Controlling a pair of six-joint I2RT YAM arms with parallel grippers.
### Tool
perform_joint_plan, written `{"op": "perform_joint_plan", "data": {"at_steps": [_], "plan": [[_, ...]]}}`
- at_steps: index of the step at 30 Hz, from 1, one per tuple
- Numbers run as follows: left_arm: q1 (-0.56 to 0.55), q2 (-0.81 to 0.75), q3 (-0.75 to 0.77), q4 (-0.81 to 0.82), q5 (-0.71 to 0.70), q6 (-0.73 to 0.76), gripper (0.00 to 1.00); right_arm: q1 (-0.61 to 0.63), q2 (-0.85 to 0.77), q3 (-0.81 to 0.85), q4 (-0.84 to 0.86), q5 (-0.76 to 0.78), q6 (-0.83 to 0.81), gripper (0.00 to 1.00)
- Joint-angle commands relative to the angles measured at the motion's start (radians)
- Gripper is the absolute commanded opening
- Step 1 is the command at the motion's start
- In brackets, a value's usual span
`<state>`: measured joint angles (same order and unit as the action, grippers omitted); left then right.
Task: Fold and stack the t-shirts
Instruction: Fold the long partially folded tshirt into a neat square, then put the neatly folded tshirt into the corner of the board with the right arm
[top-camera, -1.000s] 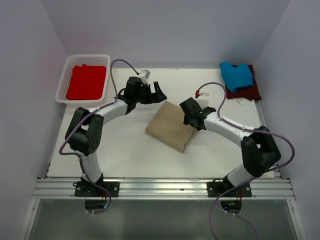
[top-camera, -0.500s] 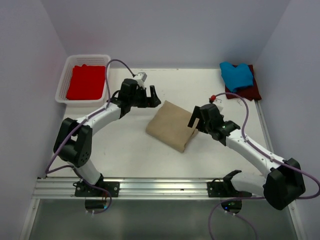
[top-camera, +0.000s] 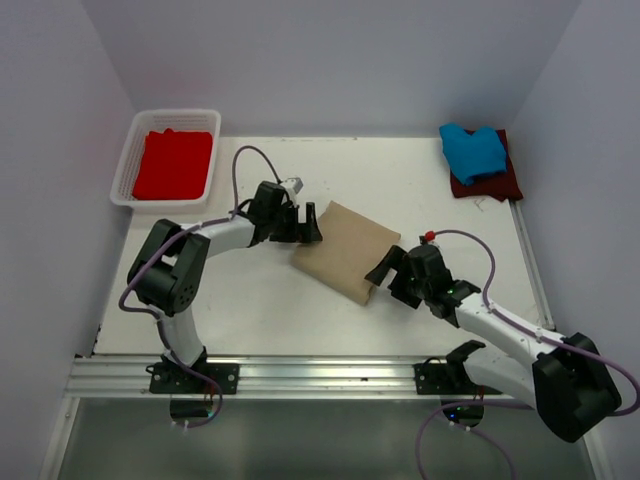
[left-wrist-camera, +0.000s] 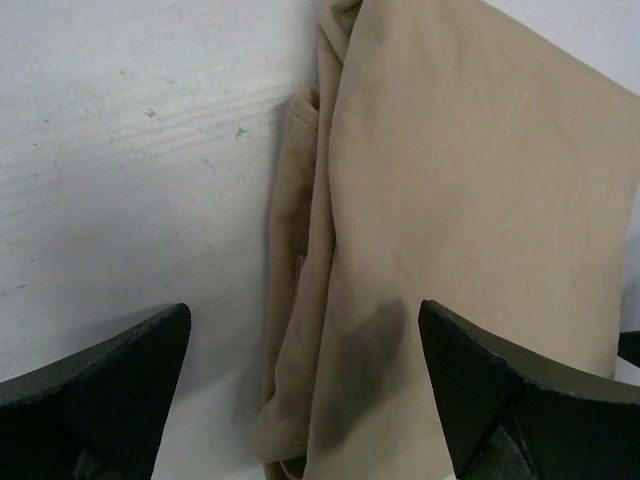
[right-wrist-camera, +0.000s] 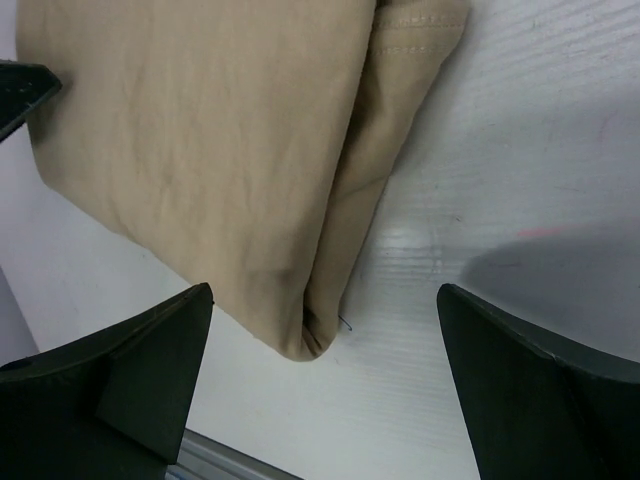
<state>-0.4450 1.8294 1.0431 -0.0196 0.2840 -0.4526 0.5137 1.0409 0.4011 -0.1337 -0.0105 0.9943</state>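
Observation:
My right gripper needs to move outward onto the middle of the tan t-shirt's fold (top-camera: 388, 248) (right-wrist-camera: 335, 170), which lies outward of it, as only the t-shirt's near corner is between my fingers.
A folded tan t-shirt (top-camera: 348, 250) lies in the middle of the table. My left gripper (top-camera: 312, 222) is open at its near left corner, with the shirt's folded edge (left-wrist-camera: 300, 330) between the fingers. My right gripper (top-camera: 385, 275) is open at the shirt's near right corner (right-wrist-camera: 320, 340), low over the table. A bright blue shirt (top-camera: 472, 150) lies on a dark maroon shirt (top-camera: 495, 185) at the back right. A bright red shirt (top-camera: 173, 163) lies in the basket.
A white lattice basket (top-camera: 123, 180) stands at the back left. White walls close the table on three sides. An aluminium rail (top-camera: 320, 375) runs along the near edge by the arm bases.
My right arm has swung down toward me, from the shirt's right edge to its near right corner. My left gripper has come nearer and closed in on the shirt's left corner.

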Motion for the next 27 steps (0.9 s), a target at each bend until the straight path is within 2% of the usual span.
{"op": "perform_joint_plan", "data": {"at_steps": [1, 6, 13, 20, 21, 24, 25, 27], "plan": [[-0.029, 0.002, -0.029, 0.053, 0.035, -0.009, 1.0, -0.007, 0.019, -0.013, 0.127, 0.003, 0.052, 0.99], [-0.087, -0.047, -0.1, 0.069, 0.043, -0.057, 1.0, -0.029, 0.157, -0.012, 0.232, 0.007, 0.041, 0.99], [-0.135, -0.137, -0.172, 0.072, 0.032, -0.115, 1.0, -0.041, 0.442, 0.057, 0.331, 0.021, 0.027, 0.99], [-0.152, -0.186, -0.222, 0.073, 0.023, -0.15, 1.0, -0.05, 0.545, 0.133, 0.347, 0.015, -0.003, 0.98], [-0.152, -0.18, -0.229, 0.078, 0.02, -0.152, 1.0, -0.05, 0.553, 0.142, 0.347, -0.018, -0.006, 0.96], [-0.152, -0.145, -0.233, 0.082, 0.023, -0.153, 1.0, -0.05, 0.585, 0.163, 0.365, -0.051, -0.023, 0.81], [-0.152, -0.128, -0.241, 0.089, 0.026, -0.159, 1.0, -0.049, 0.597, 0.177, 0.368, -0.063, -0.032, 0.71], [-0.152, -0.11, -0.247, 0.11, 0.029, -0.166, 1.0, -0.049, 0.648, 0.2, 0.371, -0.127, -0.049, 0.61]]}}
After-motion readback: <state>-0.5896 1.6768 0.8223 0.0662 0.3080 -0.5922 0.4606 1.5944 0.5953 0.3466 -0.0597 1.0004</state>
